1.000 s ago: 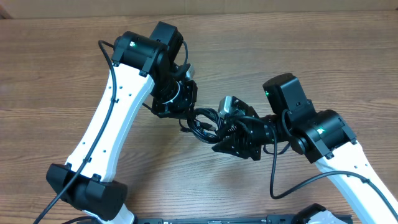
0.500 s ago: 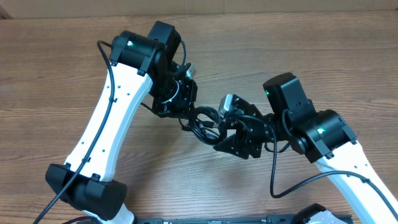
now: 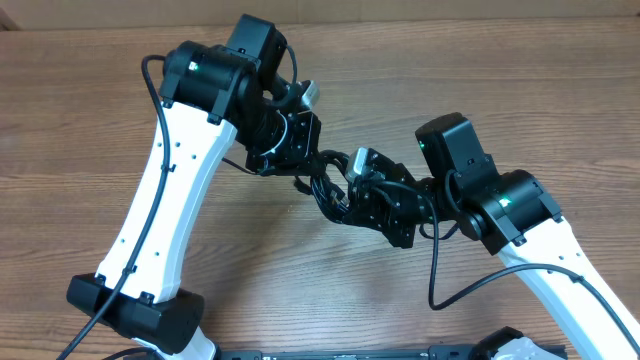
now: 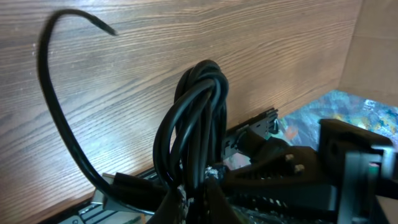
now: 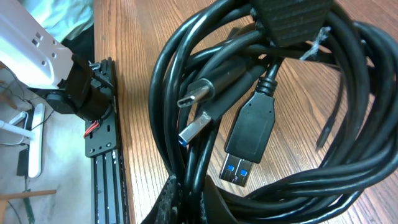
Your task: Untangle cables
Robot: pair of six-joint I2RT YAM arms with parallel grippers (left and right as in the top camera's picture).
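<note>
My right gripper will next move away from my left gripper and away from my base, pulling the piece of cable out of the bundle before it opens.
A bundle of thin black cables (image 3: 325, 192) hangs between my two grippers above the wooden table. My left gripper (image 3: 300, 172) is shut on the bundle's upper left part; in the left wrist view its fingertips (image 4: 211, 186) pinch a loop of several strands (image 4: 196, 118). My right gripper (image 3: 350, 205) is shut on the bundle's right side; in the right wrist view the strands (image 5: 205, 162) pass between its fingers. Three plug tips hang loose there, among them a USB-A plug (image 5: 249, 134) and a USB-C plug (image 5: 202, 93). One cable end (image 4: 56, 93) curls free.
The wooden table (image 3: 480, 80) stretches all round. A black rail (image 5: 102, 155) runs along the table's front edge. The two arms (image 3: 170, 200) (image 3: 540, 240) come in from the front left and front right.
The left gripper has moved up and the right one down, both toward the back with the bundle. The bundle is squeezed narrower between them.
</note>
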